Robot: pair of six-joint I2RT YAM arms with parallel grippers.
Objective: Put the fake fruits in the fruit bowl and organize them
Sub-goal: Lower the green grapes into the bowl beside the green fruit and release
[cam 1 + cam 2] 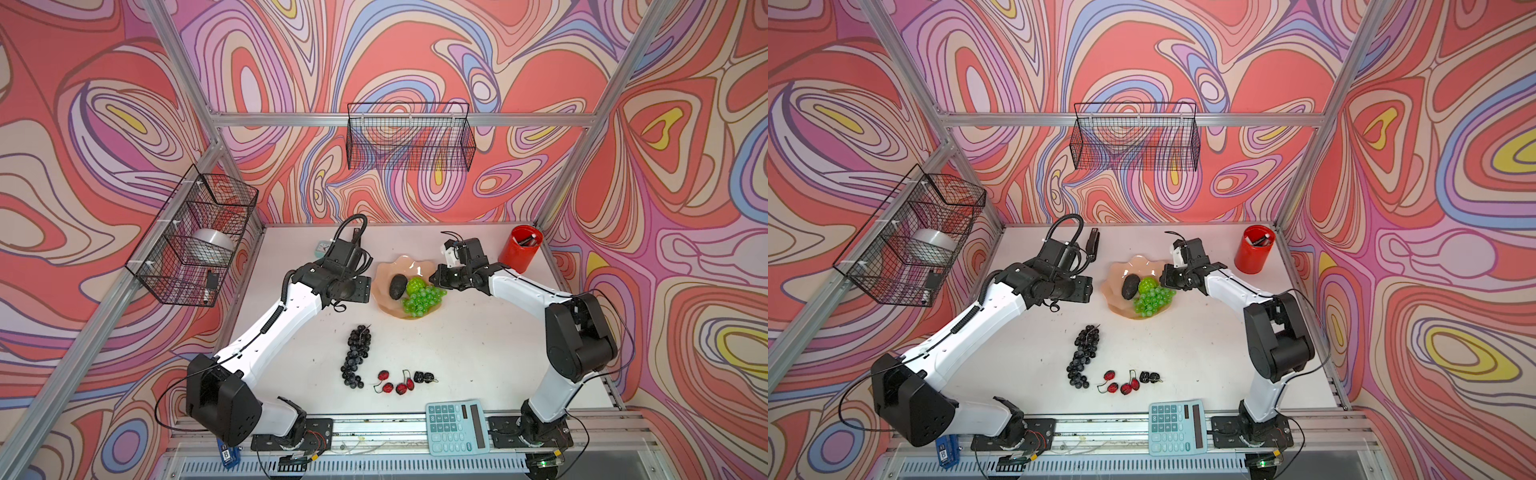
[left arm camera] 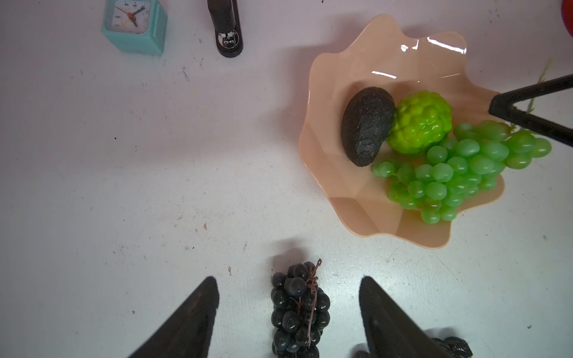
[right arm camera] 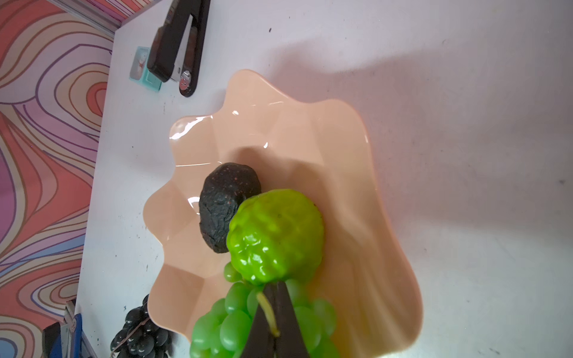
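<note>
The grape bunch's stem-end grapes overhang the bowl's rim, so next my right gripper needs to move down and shift toward the bumpy lime-green ball point(image 1: 415, 286) point(image 3: 276, 235) to release the bunch's stem.
The peach-pink fruit bowl point(image 1: 399, 266) point(image 2: 325, 77) holds a dark avocado point(image 1: 398, 286) point(image 3: 223, 201), a bumpy lime-green ball point(image 1: 415, 286) point(image 3: 276, 235) and a green grape bunch point(image 1: 419, 301) point(image 2: 449, 176). The bunch spills over the right rim. My right gripper point(image 3: 274, 288) point(image 2: 493, 107) is shut on that bunch's stem, over the bowl's right edge. My left gripper point(image 2: 288, 280) hangs open, high over the table left of the bowl. In its wrist view the dark purple grape bunch point(image 1: 356, 355) point(image 2: 297, 310) lies between the fingers, untouched. Red cherries point(image 1: 395, 382) and black berries point(image 1: 424, 377) lie nearer the front.
A red cup point(image 1: 520, 248) stands at the back right. A teal calculator point(image 1: 457, 426) lies on the front rail. A teal clock point(image 2: 135, 26) and a black stapler point(image 2: 226, 28) sit at the back. Wire baskets point(image 1: 409, 137) point(image 1: 195, 237) hang on the walls.
</note>
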